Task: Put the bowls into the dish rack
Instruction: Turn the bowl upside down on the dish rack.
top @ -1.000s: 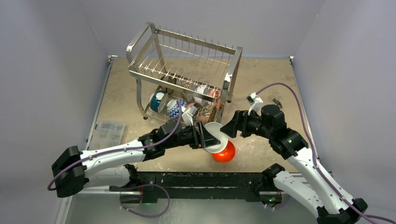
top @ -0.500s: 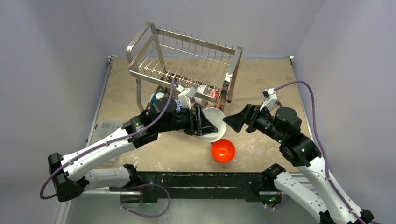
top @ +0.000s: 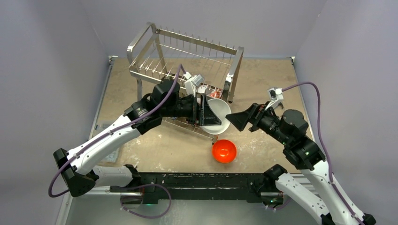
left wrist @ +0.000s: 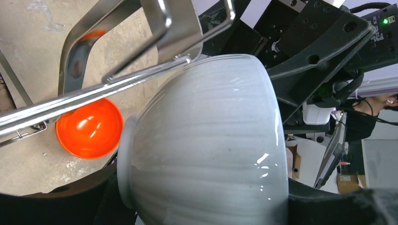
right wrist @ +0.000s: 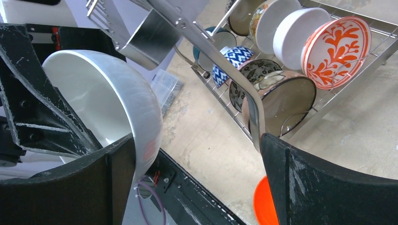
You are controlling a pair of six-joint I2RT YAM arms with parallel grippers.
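My left gripper will swing the white bowl point(top: 220, 114) outward and to the left in the top view next, onto the upper level's end point(top: 152, 62), because that level's wires are empty.
My left gripper point(top: 205, 111) point(left wrist: 202, 208) is shut on a white bowl point(top: 220, 114) point(left wrist: 206, 145), tilted on its side at the front right corner of the dish rack point(top: 187, 61) point(left wrist: 164, 21). My right gripper point(top: 235, 121) point(right wrist: 197, 187) stands open just right of that bowl point(right wrist: 117, 103), whose rim lies beside its left finger point(right wrist: 94, 187). An orange bowl point(top: 224, 150) point(left wrist: 89, 127) point(right wrist: 263, 201) sits on the table below them. The rack's lower tier holds a red-patterned bowl point(right wrist: 335, 51), a white one point(right wrist: 293, 35), a blue-and-white one point(right wrist: 237, 58) and a brown one point(right wrist: 281, 105).
The rack's chrome corner post point(right wrist: 211, 56) stands close between the two grippers. A clear plastic box point(top: 109, 133) lies at the table's left edge. The upper tier point(top: 178, 70) of the rack carries nothing that I can see.
The left arm has carried the white bowl up and back from above the orange bowl to the rack's front corner. The right gripper has opened wider and risen.
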